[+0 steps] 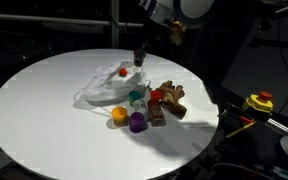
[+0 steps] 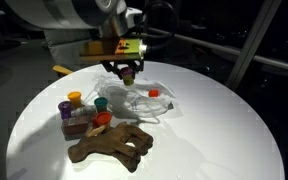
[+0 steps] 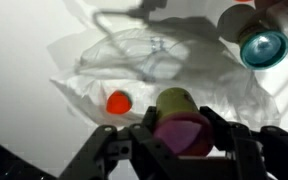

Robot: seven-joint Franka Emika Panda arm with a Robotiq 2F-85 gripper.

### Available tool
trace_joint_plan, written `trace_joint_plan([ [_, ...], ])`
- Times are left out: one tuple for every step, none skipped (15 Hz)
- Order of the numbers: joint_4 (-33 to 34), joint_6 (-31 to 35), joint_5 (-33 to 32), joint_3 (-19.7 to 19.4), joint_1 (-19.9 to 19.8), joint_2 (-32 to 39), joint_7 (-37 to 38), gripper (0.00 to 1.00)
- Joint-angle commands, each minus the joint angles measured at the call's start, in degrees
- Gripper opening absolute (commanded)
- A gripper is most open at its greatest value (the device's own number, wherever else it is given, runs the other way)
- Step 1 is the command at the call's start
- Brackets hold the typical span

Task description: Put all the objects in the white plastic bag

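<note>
My gripper should lower next toward the red object in the bag, below and to the left in the wrist view, to release the cup.
My gripper (image 3: 181,135) is shut on a small olive-green cup with a pink rim (image 3: 179,118) and holds it just above the crumpled white plastic bag (image 3: 154,60). The gripper hangs over the bag in both exterior views (image 1: 139,62) (image 2: 127,72). A small red object (image 3: 118,102) lies in or on the bag (image 1: 104,92) (image 2: 149,105). Beside the bag stand a teal cup (image 1: 136,97) (image 3: 261,45), a yellow one (image 1: 119,115), a purple one (image 1: 137,122) and a red one (image 1: 156,97). A brown plush toy (image 1: 172,100) (image 2: 114,145) lies next to them.
Everything sits on a round white table (image 1: 44,110) with dark surroundings. A yellow and red device (image 1: 259,102) lies off the table's edge. Dark railings and cables run behind the table.
</note>
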Motion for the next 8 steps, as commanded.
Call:
trace_joint_plan([
  [5.56,-5.51,-5.69,-4.88,4.98,-0.98,6.0,0.24],
  [7.11,-6.08,-5.52,-4.97,5.08,0.32,6.85,0.24],
  [8.13,-6.68,-4.93,-4.95,5.13,1.34,7.51,0.24],
  [9.09,-7.41,-6.58,-2.78,2.21,2.9,9.37,0.24],
  [9.36,-7.84,-6.27,-2.65,1.81,3.88,9.97,0.24],
  [9.85,-7.54,-6.17,-2.78,1.3,5.51,10.78,0.24],
  [10.3,-6.73,-5.08,-2.5,0.33,7.36,10.83,0.24],
  [11.12,-5.59,-4.55,-2.64,-0.57,9.52,11.01,0.24],
])
